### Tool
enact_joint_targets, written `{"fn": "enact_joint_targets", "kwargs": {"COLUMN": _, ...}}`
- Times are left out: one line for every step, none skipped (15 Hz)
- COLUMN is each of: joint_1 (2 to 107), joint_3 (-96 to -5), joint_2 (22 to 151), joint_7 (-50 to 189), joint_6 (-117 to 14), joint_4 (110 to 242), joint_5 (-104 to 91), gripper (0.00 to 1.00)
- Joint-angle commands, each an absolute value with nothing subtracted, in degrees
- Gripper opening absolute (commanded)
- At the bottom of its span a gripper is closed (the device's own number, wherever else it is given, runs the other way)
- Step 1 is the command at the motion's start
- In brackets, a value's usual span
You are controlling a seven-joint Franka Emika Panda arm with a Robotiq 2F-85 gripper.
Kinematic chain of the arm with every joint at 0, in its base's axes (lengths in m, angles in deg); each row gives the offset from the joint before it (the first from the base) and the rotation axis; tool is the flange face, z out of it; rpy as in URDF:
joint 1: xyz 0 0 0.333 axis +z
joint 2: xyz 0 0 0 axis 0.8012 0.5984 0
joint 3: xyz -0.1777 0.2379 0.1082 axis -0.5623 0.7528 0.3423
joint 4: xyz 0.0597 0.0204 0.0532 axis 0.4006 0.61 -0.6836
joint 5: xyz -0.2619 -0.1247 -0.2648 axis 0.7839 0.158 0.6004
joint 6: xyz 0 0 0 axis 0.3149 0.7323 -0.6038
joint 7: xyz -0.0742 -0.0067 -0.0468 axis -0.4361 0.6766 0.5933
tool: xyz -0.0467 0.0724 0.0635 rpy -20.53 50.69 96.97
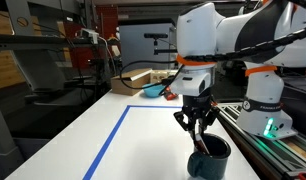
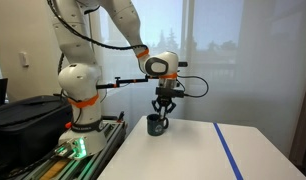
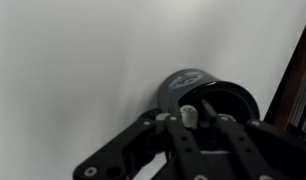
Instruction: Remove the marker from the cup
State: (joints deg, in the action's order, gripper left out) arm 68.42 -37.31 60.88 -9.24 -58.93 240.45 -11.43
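The marker is still standing in the cup, so my gripper will next lift up, move outward and lower to the bare tabletop beside the blue tape [image 1: 139, 148] to release it.
The cup [image 1: 209, 160] is a dark glossy mug standing on the white table near the robot base; it shows in both exterior views [image 2: 155, 125] and in the wrist view [image 3: 215, 95]. My gripper [image 1: 198, 127] hangs straight down just above the cup's mouth [image 2: 163, 108]. In the wrist view the marker's pale end [image 3: 191, 115] stands up between my two fingers [image 3: 193, 122], which sit close against it on both sides. The marker's lower part reaches down into the cup [image 1: 200, 143]; its colour is hard to tell.
A blue tape line [image 1: 113, 135] runs across the table [image 2: 229, 150]. A light blue bowl [image 1: 153, 90] and a wooden box [image 1: 133, 77] lie at the far end. The robot base and a rail [image 1: 278, 150] border the cup's side. A black case [image 2: 23, 115] stands beside the base.
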Motion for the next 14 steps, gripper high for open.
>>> {"fn": "enact_joint_targets", "kwargs": {"joint_1": 69.1, "joint_3": -36.8, "joint_2": 59.5, "joint_7": -7.3, "joint_6": -58.5, "joint_4": 240.7, "joint_5": -11.0, "gripper": 0.16}}
{"fn": "enact_joint_targets", "kwargs": {"joint_1": 69.2, "joint_3": -36.8, "joint_2": 59.5, "joint_7": -7.2, "joint_6": -58.4, "joint_4": 240.7, "joint_5": -11.0, "gripper": 0.13}}
{"fn": "enact_joint_targets", "kwargs": {"joint_1": 69.3, "joint_3": -36.7, "joint_2": 59.4, "joint_7": -7.1, "joint_6": -58.3, "joint_4": 240.7, "joint_5": -11.0, "gripper": 0.07}}
{"fn": "enact_joint_targets", "kwargs": {"joint_1": 69.4, "joint_3": -36.8, "joint_2": 59.1, "joint_7": -7.2, "joint_6": -58.0, "joint_4": 240.7, "joint_5": -11.3, "gripper": 0.05}}
{"fn": "enact_joint_targets", "kwargs": {"joint_1": 69.5, "joint_3": -36.8, "joint_2": 58.8, "joint_7": -7.3, "joint_6": -57.7, "joint_4": 240.7, "joint_5": -11.5, "gripper": 0.06}}
{"fn": "enact_joint_targets", "kwargs": {"joint_1": 69.7, "joint_3": -36.8, "joint_2": 58.3, "joint_7": -7.5, "joint_6": -57.2, "joint_4": 240.6, "joint_5": -11.8, "gripper": 0.06}}
{"fn": "enact_joint_targets", "kwargs": {"joint_1": 69.8, "joint_3": -36.9, "joint_2": 57.8, "joint_7": -7.9, "joint_6": -56.6, "joint_4": 240.6, "joint_5": -12.1, "gripper": 0.06}}
{"fn": "enact_joint_targets", "kwargs": {"joint_1": 70.0, "joint_3": -37.0, "joint_2": 56.9, "joint_7": -8.1, "joint_6": -55.7, "joint_4": 240.6, "joint_5": -12.3, "gripper": 0.06}}
{"fn": "enact_joint_targets", "kwargs": {"joint_1": 70.1, "joint_3": -37.1, "joint_2": 55.9, "joint_7": -8.2, "joint_6": -54.7, "joint_4": 240.7, "joint_5": -12.5, "gripper": 0.06}}
{"fn": "enact_joint_targets", "kwargs": {"joint_1": 70.2, "joint_3": -37.4, "joint_2": 54.6, "joint_7": -8.7, "joint_6": -53.4, "joint_4": 240.9, "joint_5": -12.9, "gripper": 0.06}}
{"fn": "enact_joint_targets", "kwargs": {"joint_1": 70.4, "joint_3": -37.5, "joint_2": 52.9, "joint_7": -8.8, "joint_6": -51.9, "joint_4": 241.2, "joint_5": -13.2, "gripper": 0.06}}
{"fn": "enact_joint_targets", "kwargs": {"joint_1": 70.6, "joint_3": -37.8, "joint_2": 51.2, "joint_7": -9.0, "joint_6": -49.9, "joint_4": 241.2, "joint_5": -13.4, "gripper": 0.06}}
{"fn": "enact_joint_targets", "kwargs": {"joint_1": 70.6, "joint_3": -38.1, "joint_2": 49.2, "joint_7": -8.8, "joint_6": -47.8, "joint_4": 241.3, "joint_5": -13.4, "gripper": 0.06}}
{"fn": "enact_joint_targets", "kwargs": {"joint_1": 70.8, "joint_3": -38.6, "joint_2": 47.2, "joint_7": -9.0, "joint_6": -45.7, "joint_4": 241.5, "joint_5": -13.7, "gripper": 0.06}}
